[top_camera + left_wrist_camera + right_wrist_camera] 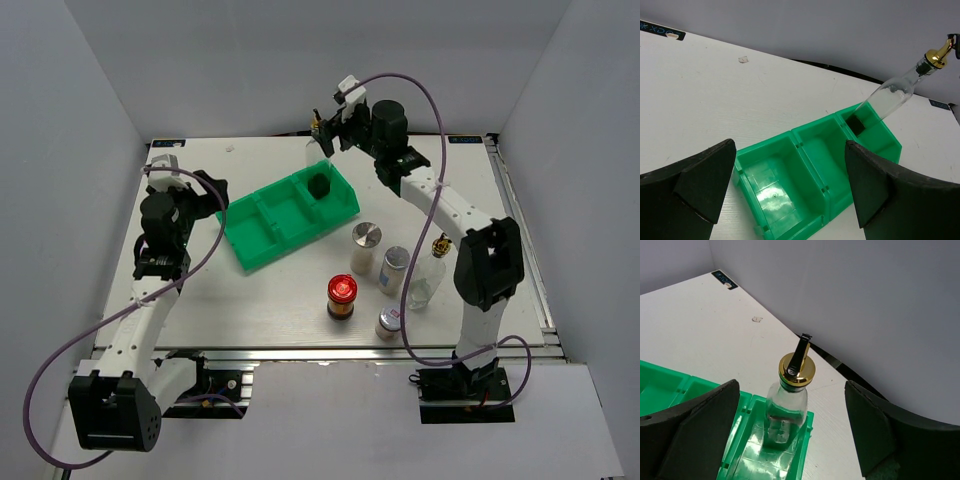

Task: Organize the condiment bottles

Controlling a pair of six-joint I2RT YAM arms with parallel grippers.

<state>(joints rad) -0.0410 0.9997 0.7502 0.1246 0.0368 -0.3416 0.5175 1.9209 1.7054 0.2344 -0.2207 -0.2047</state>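
Observation:
My right gripper moves back and to the right in the top view next, around the second cruet's gold top (441,245), since it still stands outside the tray (262,252).
A clear glass cruet (316,158) with a gold pourer top stands in the far right compartment of the green tray (262,252). It also shows in the left wrist view (895,95) and the right wrist view (787,405). My right gripper (330,133) is open just to the right of the cruet's top, not touching it. My left gripper (190,205) is open and empty, left of the tray. On the table in front of the tray stand a second cruet (430,272), three silver-lidded jars (366,246) (394,268) (389,322) and a red-lidded jar (342,297).
The tray's left and middle compartments (772,185) hold nothing. White walls close in the table on the left, back and right. The loose bottles stand clustered between the tray and the right arm's base (470,370).

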